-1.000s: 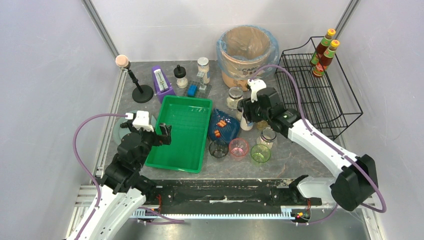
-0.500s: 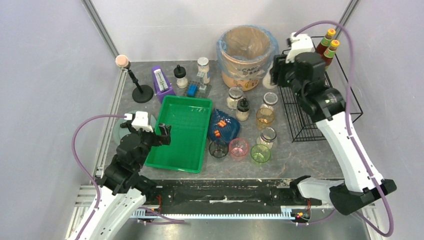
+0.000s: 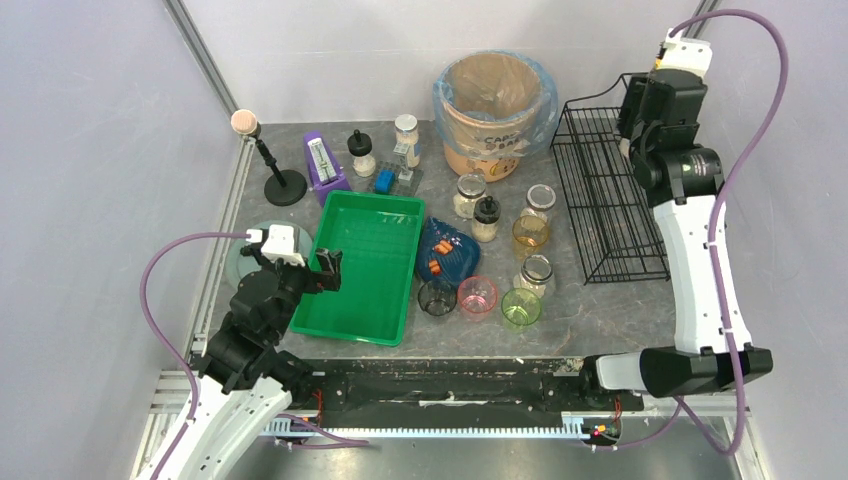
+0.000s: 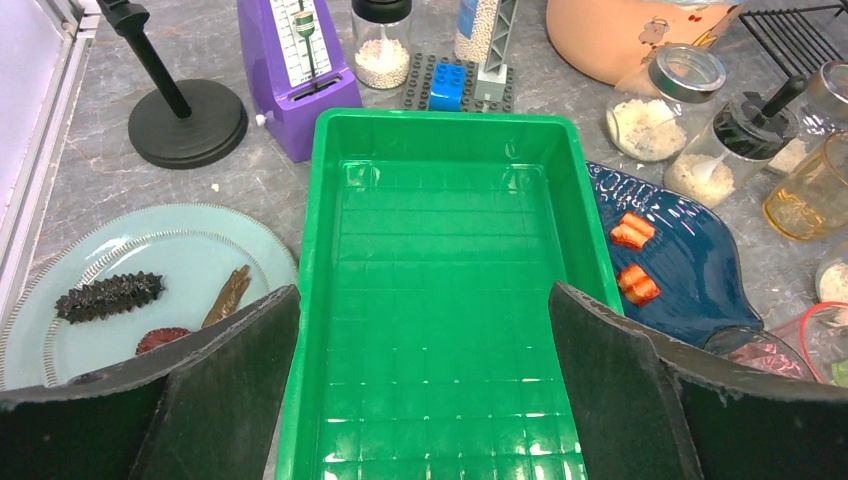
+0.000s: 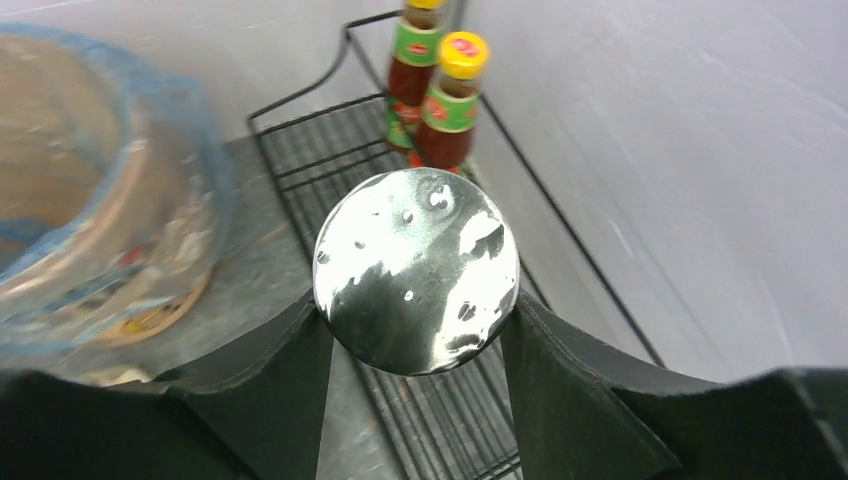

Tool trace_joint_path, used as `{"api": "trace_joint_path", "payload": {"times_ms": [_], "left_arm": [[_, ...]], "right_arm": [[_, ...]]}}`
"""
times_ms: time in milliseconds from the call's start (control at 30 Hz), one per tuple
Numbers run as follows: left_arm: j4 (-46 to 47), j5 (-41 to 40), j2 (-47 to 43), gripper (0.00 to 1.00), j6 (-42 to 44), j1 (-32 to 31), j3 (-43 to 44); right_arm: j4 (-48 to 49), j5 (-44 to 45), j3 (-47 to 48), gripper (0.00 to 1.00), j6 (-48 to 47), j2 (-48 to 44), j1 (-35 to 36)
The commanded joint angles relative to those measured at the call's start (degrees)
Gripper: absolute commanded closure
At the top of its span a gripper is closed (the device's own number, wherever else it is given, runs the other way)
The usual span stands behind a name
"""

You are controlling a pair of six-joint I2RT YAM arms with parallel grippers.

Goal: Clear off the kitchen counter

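Observation:
My right gripper should go down toward the side of the rack next and let go of the jar on the rack's bare wires in front of the bottles, because they are below my right gripper.
My right gripper (image 5: 415, 300) is shut on a jar with a shiny silver lid (image 5: 416, 268) and holds it above the black wire rack (image 5: 330, 140), just in front of two red sauce bottles (image 5: 442, 100). In the top view the right gripper (image 3: 632, 128) is high over the rack's (image 3: 610, 200) back right, and the jar and bottles are hidden by the arm. My left gripper (image 4: 422, 290) is open and empty over the near end of the green tray (image 4: 440, 150); it also shows in the top view (image 3: 318, 270). The dark grey kitchen counter (image 3: 600, 310) holds several items.
Jars (image 3: 468, 195), an amber glass (image 3: 529, 235), three cups (image 3: 477, 296) and a blue plate (image 3: 447, 252) stand mid-counter. A lined bin (image 3: 495, 100) is at the back. A purple metronome (image 3: 323, 165), black stand (image 3: 280, 180) and pale plate (image 3: 240, 262) are on the left.
My right arm lifted a silver-lidded jar from the jars at mid-counter and carried it up and back right, over the wire rack. The left arm has not moved.

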Motion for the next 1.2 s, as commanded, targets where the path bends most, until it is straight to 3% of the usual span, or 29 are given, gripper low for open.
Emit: {"api": "trace_joint_path", "payload": {"times_ms": [0,400,833,1167], "left_arm": [[2.48,-0.99,-0.88,0.00,-0.79,-0.59,-0.17],[2.92,-1.40,-1.06,0.00,-0.23,-1.65,-0.63],[3.12,-1.45,-0.62,0.00,-0.10,-1.74,-0.80],[3.11,-1.45,-0.13,0.00,-0.01,-1.92,-0.81]], "right_arm": [[7.12,3.98,3.96,1.00,-1.00,1.03,-6.35],[10.51,-8.02,-1.04,1.00,1.64,4.22,-20.40],[13.47,-15.98,-10.67,1.00,2.45,4.15,-22.26],[21.24,-18.31,-21.27,0.99,3.48,3.63,-24.81]]}}
